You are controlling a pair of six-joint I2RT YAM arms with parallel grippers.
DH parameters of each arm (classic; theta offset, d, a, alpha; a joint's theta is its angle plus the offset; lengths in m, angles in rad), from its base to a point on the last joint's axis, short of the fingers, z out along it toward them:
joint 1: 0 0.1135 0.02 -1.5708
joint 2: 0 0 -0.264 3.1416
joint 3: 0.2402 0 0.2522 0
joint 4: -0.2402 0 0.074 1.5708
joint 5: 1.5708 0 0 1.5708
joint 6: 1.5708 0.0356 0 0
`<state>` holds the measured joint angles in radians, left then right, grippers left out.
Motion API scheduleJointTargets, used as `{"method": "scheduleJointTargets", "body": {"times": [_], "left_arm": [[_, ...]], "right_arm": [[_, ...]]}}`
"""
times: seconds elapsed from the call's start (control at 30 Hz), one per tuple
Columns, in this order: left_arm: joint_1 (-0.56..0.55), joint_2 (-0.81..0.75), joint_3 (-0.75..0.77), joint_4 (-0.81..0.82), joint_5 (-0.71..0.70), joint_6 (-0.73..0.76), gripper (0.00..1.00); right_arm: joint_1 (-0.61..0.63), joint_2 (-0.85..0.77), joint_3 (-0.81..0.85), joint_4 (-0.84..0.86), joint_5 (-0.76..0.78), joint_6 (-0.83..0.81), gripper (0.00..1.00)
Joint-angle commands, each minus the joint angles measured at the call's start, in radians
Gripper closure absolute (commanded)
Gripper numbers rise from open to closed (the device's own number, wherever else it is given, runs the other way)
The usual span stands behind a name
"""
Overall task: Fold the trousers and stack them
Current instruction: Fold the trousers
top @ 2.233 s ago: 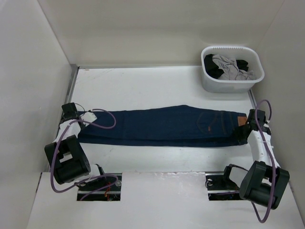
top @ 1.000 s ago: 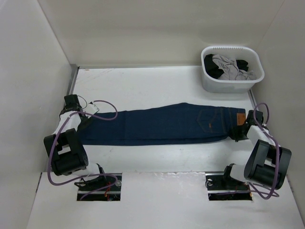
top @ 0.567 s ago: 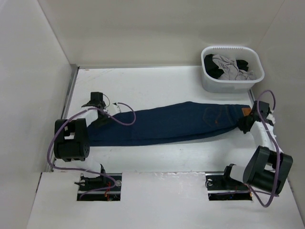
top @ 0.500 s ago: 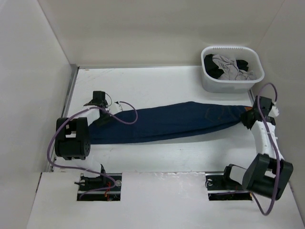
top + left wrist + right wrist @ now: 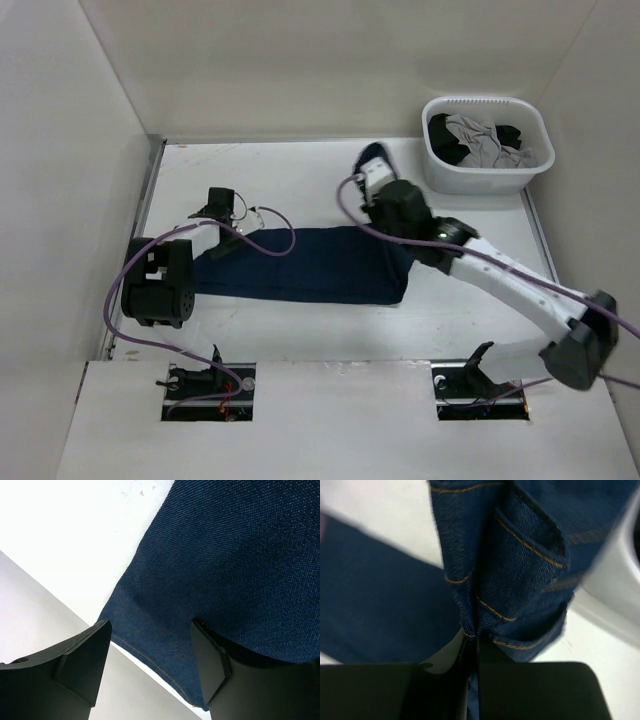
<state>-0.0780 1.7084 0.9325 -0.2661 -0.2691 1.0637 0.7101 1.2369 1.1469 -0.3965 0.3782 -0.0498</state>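
I should next carry the lifted waist end of the trousers toward my left gripper with my right gripper and lower it onto the flat trouser legs.
The trousers [image 5: 300, 265], dark blue denim, lie across the middle of the table with their right part doubled back over the legs. My right gripper [image 5: 374, 178] is shut on the waist end and holds it lifted above the fold. In the right wrist view the pinched cloth [image 5: 520, 555] shows orange pocket stitching, gathered into the shut gripper [image 5: 472, 650]. My left gripper [image 5: 218, 203] hovers at the leg end, open. In the left wrist view the leg hem [image 5: 225, 555] lies under the wide-apart fingers [image 5: 82, 665], which hold nothing.
A white basket [image 5: 440, 175] with grey and black garments stands at the back right, close to the raised waist end. White walls close in the table on the left, back and right. The right arm [image 5: 500, 285] stretches diagonally across the table's right half.
The right gripper closed on the waist end, lifted it and carried it left over the legs, halving the trousers' length. The left gripper shifted away from the near left edge and opened.
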Motion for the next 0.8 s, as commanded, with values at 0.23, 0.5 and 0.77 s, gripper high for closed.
{"method": "scheduleJointTargets", "body": {"times": [0.23, 0.5, 0.77], "left_arm": [[0.037, 0.083, -0.009, -0.022, 0.048, -0.108, 0.35], [0.037, 0.091, 0.011, -0.033, 0.045, -0.128, 0.35], [0.036, 0.099, 0.038, -0.042, 0.044, -0.131, 0.34]], "right_arm": [[0.321, 0.427, 0.218, 0.058, 0.143, 0.076, 1.0], [0.36, 0.536, 0.269, -0.007, 0.263, 0.281, 1.0], [0.206, 0.299, 0.159, -0.084, 0.55, 0.593, 1.0]]}}
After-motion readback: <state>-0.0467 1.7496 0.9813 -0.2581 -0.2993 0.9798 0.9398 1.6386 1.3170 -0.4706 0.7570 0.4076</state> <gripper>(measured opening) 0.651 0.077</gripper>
